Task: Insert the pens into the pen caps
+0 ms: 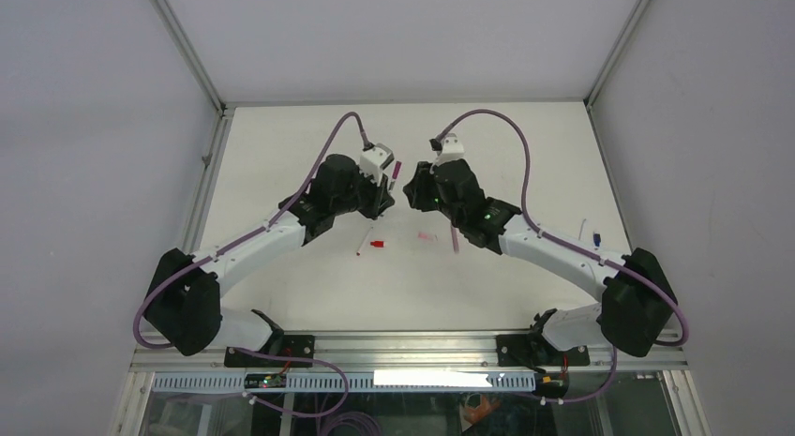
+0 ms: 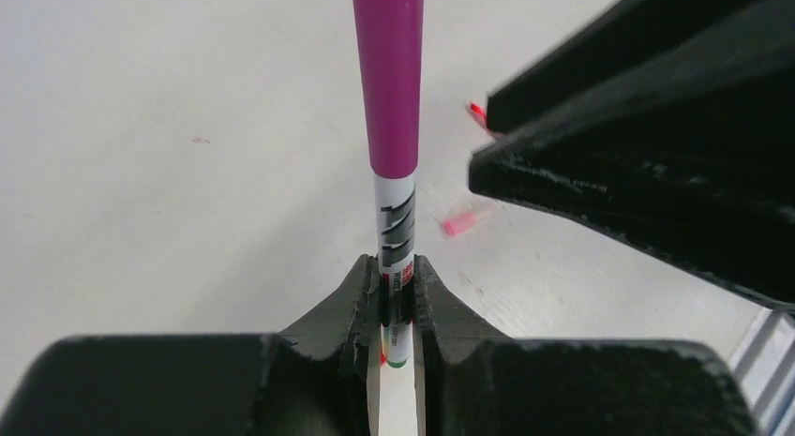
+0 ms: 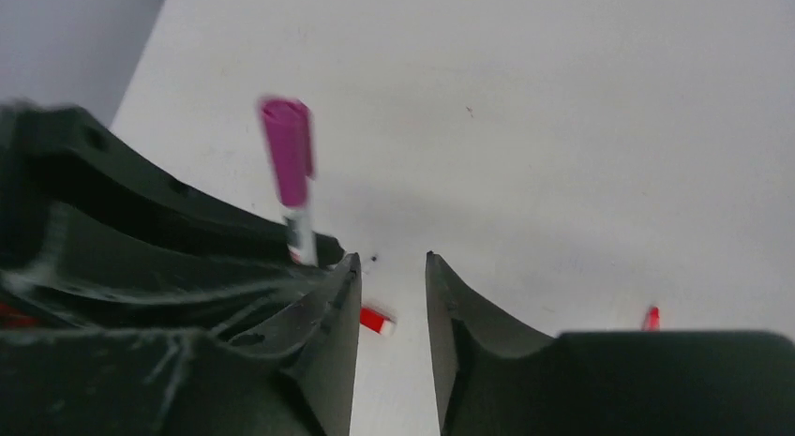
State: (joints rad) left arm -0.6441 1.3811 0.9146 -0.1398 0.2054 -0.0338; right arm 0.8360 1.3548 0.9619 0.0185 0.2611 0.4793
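Observation:
I need to move my left gripper to the left in the top view and lower its pen beside the uncapped white pen, since its pen already has its cap on.
My left gripper point(image 2: 398, 267) is shut on the white barrel of a pen point(image 2: 396, 232) whose far end wears a magenta pen cap point(image 2: 388, 80). In the top view this pen point(image 1: 396, 170) stands up between the two grippers at mid table. My right gripper point(image 3: 392, 263) is open with nothing between its fingers, just right of the capped pen point(image 3: 289, 164) and apart from it. On the table below lie a red pen point(image 1: 364, 241), a red cap point(image 1: 377, 243), a pink cap point(image 1: 427, 236) and a purple pen point(image 1: 456, 239).
A pen and a blue cap point(image 1: 596, 237) lie near the table's right edge. The right gripper's black finger point(image 2: 656, 173) fills the right of the left wrist view. Grey walls enclose the table on three sides.

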